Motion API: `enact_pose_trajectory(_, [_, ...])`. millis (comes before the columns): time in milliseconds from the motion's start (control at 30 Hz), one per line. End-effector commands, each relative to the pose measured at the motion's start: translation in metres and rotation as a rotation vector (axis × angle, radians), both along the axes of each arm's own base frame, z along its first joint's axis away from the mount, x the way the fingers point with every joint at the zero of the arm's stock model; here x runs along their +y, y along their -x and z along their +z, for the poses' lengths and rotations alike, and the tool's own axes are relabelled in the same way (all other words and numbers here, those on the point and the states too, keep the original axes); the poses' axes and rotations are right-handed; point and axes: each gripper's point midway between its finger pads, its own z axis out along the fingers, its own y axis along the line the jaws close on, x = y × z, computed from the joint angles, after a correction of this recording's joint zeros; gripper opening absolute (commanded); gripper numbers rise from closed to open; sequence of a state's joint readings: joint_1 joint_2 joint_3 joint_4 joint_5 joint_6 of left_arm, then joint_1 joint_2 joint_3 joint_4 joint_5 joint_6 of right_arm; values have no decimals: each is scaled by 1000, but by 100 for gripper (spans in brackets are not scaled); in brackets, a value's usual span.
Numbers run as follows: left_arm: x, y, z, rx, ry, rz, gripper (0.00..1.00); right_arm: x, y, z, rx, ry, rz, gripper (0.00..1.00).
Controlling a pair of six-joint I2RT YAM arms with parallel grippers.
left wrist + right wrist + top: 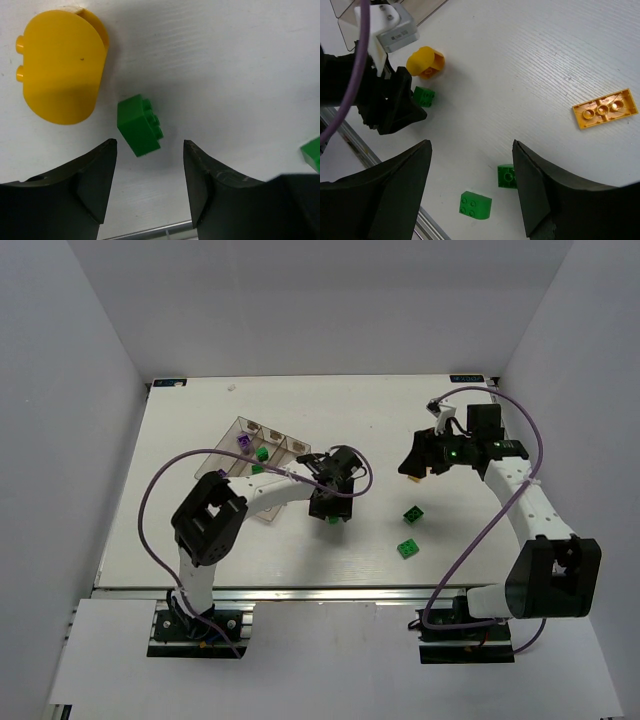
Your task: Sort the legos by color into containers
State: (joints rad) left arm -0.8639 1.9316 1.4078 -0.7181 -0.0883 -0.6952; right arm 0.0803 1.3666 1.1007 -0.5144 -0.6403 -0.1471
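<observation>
My left gripper lowers slightly toward the oval brick (62,67) next and closes on the small green brick (139,126), which lies just below and ahead of its fingers.
My left gripper (330,512) is open and empty just above the table, with a small green brick (140,125) lying just ahead of its fingertips (102,165). A rounded yellow-orange oval brick (62,67) lies beside that brick. My right gripper (412,464) is open and empty, held above the table. Below it lie two green bricks (475,205) (507,176), also seen in the top view (412,514) (408,548), and an orange-yellow flat plate (605,108). The clear three-compartment tray (232,430) holds a purple brick (243,442) and a green brick (262,453).
The left arm's forearm (270,495) crosses over the tray's near end. The right wrist view shows the left gripper (395,107) beside the oval brick (426,61), and a metal rail (355,145) along the table's front edge.
</observation>
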Motion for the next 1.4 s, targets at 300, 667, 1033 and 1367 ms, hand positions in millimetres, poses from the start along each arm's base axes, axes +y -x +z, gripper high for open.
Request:
enact_pose_trajectory(300, [1, -18, 3, -59, -71, -5, 40, -12, 6, 2, -15, -27, 6, 67])
enact_pose_trajectory(667, [0, -24, 92, -205, 176, 14, 14, -14, 38, -21, -11, 41, 154, 58])
enact_pose_trajectory(1033, [137, -82, 106, -282, -40, 293, 3, -25, 64, -66, 51, 123, 194, 27])
enact_pose_trajectory(1367, [211, -114, 79, -245, -200, 381, 12, -38, 56, -80, 69, 205, 145, 49])
